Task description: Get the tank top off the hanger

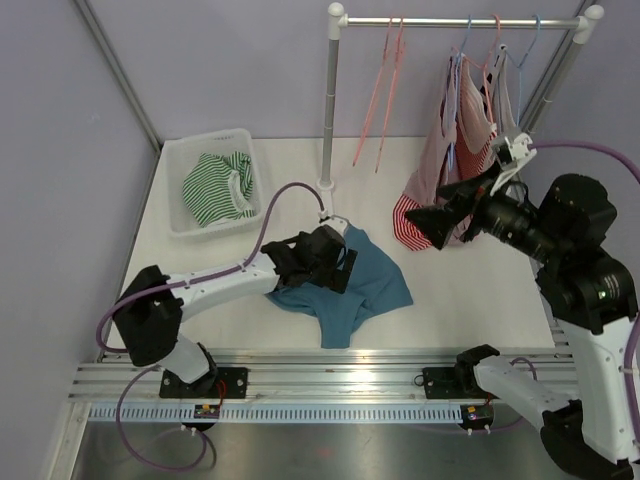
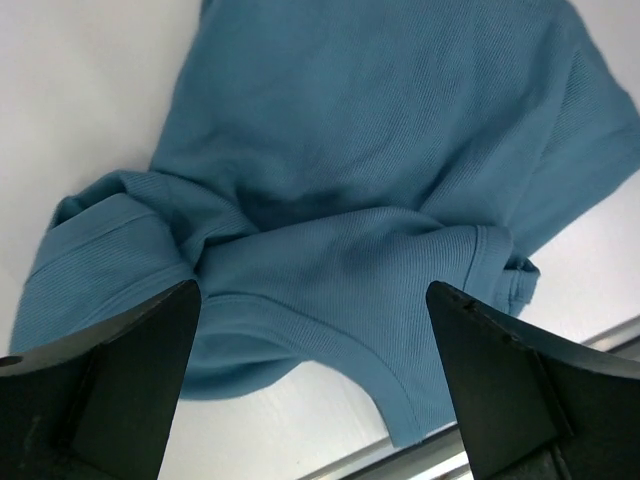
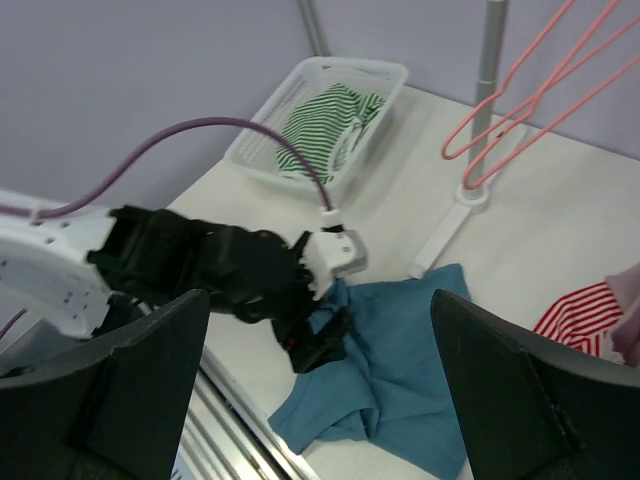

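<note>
The blue tank top's crumpled middle folds get my left gripper lowered onto them and closed there next, since that ribbed cloth [image 2: 380,150] still lies below its open fingers.
A blue tank top [image 1: 372,285] lies crumpled on the white table, off any hanger. My left gripper [image 1: 338,262] is open right above its left part, and in the left wrist view [image 2: 315,300] the blue ribbed cloth [image 2: 380,150] lies between the wide-open fingers. Red-striped and pink tank tops [image 1: 470,135] hang on hangers at the rail's right end. My right gripper [image 1: 440,215] is open and empty, raised beside the striped garment's lower edge [image 1: 408,222]. The right wrist view shows its open fingers [image 3: 150,370], the blue top [image 3: 400,350] and the left arm.
Two empty pink hangers [image 1: 385,90] hang on the rail beside the grey rack pole [image 1: 329,100]. A white basket [image 1: 205,140] with a green-striped garment [image 1: 215,185] stands at the back left. An aluminium rail [image 1: 320,375] runs along the near edge.
</note>
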### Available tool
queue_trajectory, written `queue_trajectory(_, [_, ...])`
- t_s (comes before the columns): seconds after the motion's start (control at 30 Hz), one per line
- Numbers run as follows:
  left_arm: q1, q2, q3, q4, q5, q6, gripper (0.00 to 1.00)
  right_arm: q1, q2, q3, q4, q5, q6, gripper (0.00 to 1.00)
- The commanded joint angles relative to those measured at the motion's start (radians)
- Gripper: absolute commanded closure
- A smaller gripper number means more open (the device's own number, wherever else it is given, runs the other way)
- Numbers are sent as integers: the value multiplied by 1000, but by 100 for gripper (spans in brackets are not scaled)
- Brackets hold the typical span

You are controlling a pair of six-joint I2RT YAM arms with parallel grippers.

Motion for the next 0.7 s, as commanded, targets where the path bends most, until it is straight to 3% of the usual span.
queue_trajectory(0.0, [-30, 95, 76, 72, -24, 14, 1, 3, -79, -89, 96, -178, 25, 1])
queue_trajectory(0.3, [-62, 333, 67, 100, -27, -1, 3, 3, -225, -207, 115, -281, 39, 1])
queue_trajectory(0.43, [-64, 379, 10, 161, 27, -8, 30, 3, -254, -227, 131, -310, 47, 1])
queue_trajectory(0.47, [-64, 382, -1, 173, 85, -2, 54, 3, -256, -226, 133, -311, 45, 0])
queue_trajectory(0.53, [-67, 373, -22, 199, 107, -6, 79, 3, -265, -221, 135, -305, 42, 1])
queue_trajectory(0.57, [-68, 354, -41, 202, 110, -14, 96, 3, -268, -216, 133, -305, 41, 1])
queue_trajectory(0.67, [-70, 315, -53, 183, 99, -14, 100, 3, -279, -213, 135, -299, 35, 0])
